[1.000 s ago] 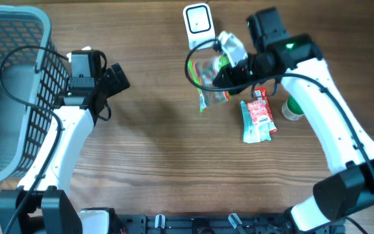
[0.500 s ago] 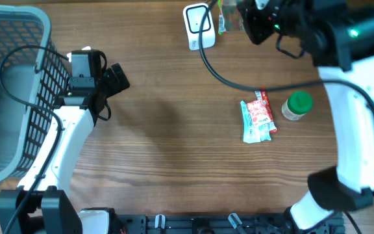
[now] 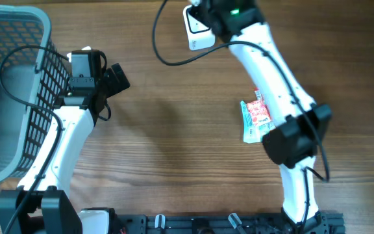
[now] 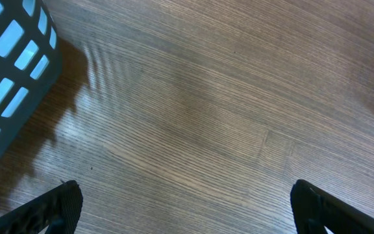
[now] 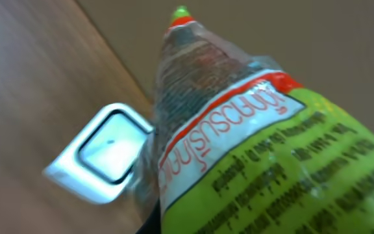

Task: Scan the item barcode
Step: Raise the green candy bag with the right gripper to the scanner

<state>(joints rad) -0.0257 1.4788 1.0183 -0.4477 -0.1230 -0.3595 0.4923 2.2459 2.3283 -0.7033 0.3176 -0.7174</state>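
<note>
Clear wood (image 3: 215, 118) lies below and back beside the snack packet, so my right gripper should next sweep across the scanner (image 3: 197, 25), then back and down, and release the bag.
A clear bag with a green and white label (image 5: 252, 130) fills the right wrist view, and my right gripper (image 3: 216, 12) is shut on it at the far edge of the table. Its fingers are almost wholly hidden behind the bag. The white barcode scanner (image 3: 197, 25) stands right beside that gripper; in the right wrist view the scanner (image 5: 106, 153) sits just left of the bag and below it. No barcode shows on the visible side. My left gripper (image 3: 117, 78) stands open over bare wood, its fingertips (image 4: 57, 205) wide apart with nothing between them.
A grey mesh basket (image 3: 18, 97) stands at the far left, its corner (image 4: 12, 58) near my left gripper. A red and green snack packet (image 3: 257, 118) lies on the wood beside my right arm, which stretches up the right half of the table.
My right arm has lifted the bag from the middle of the table and swung it back and left to the scanner. The left arm has not moved.
</note>
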